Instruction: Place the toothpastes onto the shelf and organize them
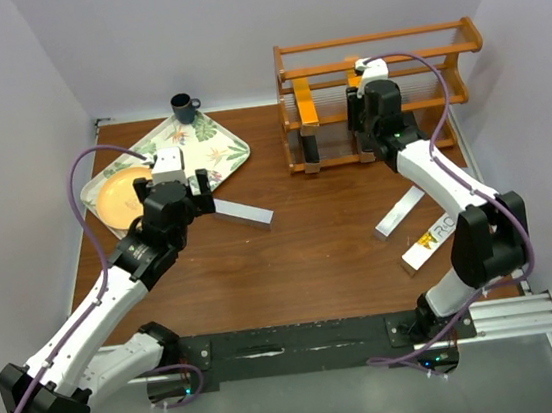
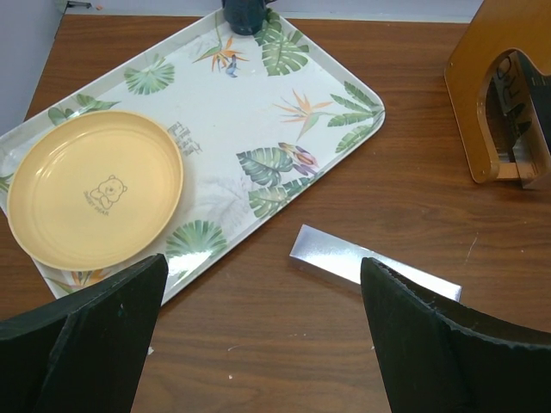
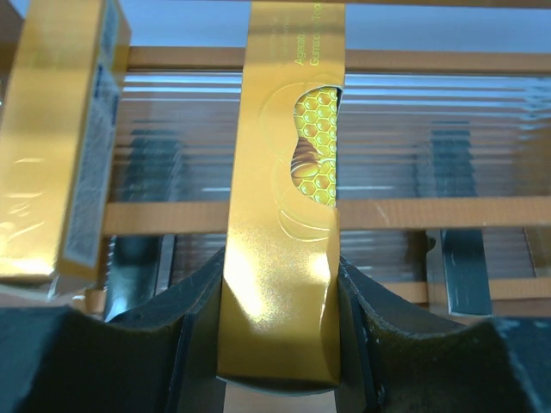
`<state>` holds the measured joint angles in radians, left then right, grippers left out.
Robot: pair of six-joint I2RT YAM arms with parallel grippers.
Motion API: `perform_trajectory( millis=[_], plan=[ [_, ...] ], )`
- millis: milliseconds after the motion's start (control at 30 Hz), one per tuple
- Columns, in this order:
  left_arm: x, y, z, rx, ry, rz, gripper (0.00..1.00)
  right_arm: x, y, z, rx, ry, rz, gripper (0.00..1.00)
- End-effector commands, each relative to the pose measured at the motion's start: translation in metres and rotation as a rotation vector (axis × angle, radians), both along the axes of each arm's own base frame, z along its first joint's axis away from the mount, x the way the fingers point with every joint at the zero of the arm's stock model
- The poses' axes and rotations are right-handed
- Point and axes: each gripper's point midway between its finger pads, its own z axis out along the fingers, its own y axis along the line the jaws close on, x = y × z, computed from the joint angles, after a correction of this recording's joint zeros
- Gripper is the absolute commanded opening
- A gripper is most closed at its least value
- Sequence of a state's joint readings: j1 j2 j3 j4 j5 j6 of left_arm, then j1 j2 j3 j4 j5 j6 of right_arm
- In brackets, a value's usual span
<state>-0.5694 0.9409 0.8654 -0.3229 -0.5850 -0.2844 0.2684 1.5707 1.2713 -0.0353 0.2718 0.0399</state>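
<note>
The held box in my right gripper is still higher, so I will lower it next toward the shelf's upper rails, beside the other orange-yellow box.
The orange-brown wooden shelf (image 1: 378, 51) stands at the far right. My right gripper (image 1: 362, 105) is at its front, shut on an upright orange-yellow toothpaste box (image 3: 284, 215) held against the rails (image 3: 430, 212). A second orange-yellow box (image 3: 65, 146) stands on the shelf to its left (image 1: 306, 108). Black boxes (image 1: 309, 148) stand on the lower tier. My left gripper (image 1: 174, 194) is open and empty above the table, with a silver-grey box (image 2: 344, 258) lying just ahead by its right finger (image 2: 430, 344). Another silver box (image 1: 401, 211) and an orange-white box (image 1: 436, 237) lie at the right.
A leaf-patterned tray (image 1: 219, 153) at the far left holds a yellow plate (image 1: 122, 197). A dark cup (image 1: 183, 107) stands at the back corner of the tray, on it. The shelf's side panel (image 2: 482, 95) shows at the right of the left wrist view. Walls close in on three sides.
</note>
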Motion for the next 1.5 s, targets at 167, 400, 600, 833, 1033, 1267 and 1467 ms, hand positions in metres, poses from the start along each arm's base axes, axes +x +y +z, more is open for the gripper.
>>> perform_trajectory(
  millis=[167, 400, 600, 833, 1033, 1267, 1467],
  plan=[
    [0.007, 0.003, -0.001, 0.03, -0.009, 0.012, 1.0, 0.046, -0.007, 0.036, -0.009, -0.145, 0.041, 0.11],
    [0.008, 0.003, -0.003, 0.035, -0.003, 0.014, 1.0, 0.059, -0.006, 0.019, -0.007, -0.131, 0.056, 0.13],
    [0.008, 0.003, -0.003, 0.031, 0.001, 0.009, 1.0, 0.063, -0.006, 0.008, -0.004, -0.111, 0.049, 0.2],
    [0.008, 0.001, -0.002, 0.023, -0.001, -0.006, 1.0, 0.059, -0.009, 0.005, 0.004, -0.098, 0.032, 0.49],
    [0.006, 0.0, 0.0, 0.014, -0.006, -0.017, 1.0, 0.049, -0.008, 0.007, 0.037, -0.091, 0.028, 0.7],
    [0.003, -0.001, 0.005, -0.002, -0.017, -0.035, 1.0, 0.022, -0.015, 0.036, 0.087, -0.122, -0.005, 0.98],
    [-0.003, -0.002, 0.018, -0.034, -0.052, -0.057, 1.0, -0.016, -0.038, 0.028, 0.102, -0.074, -0.121, 0.98]
  ],
)
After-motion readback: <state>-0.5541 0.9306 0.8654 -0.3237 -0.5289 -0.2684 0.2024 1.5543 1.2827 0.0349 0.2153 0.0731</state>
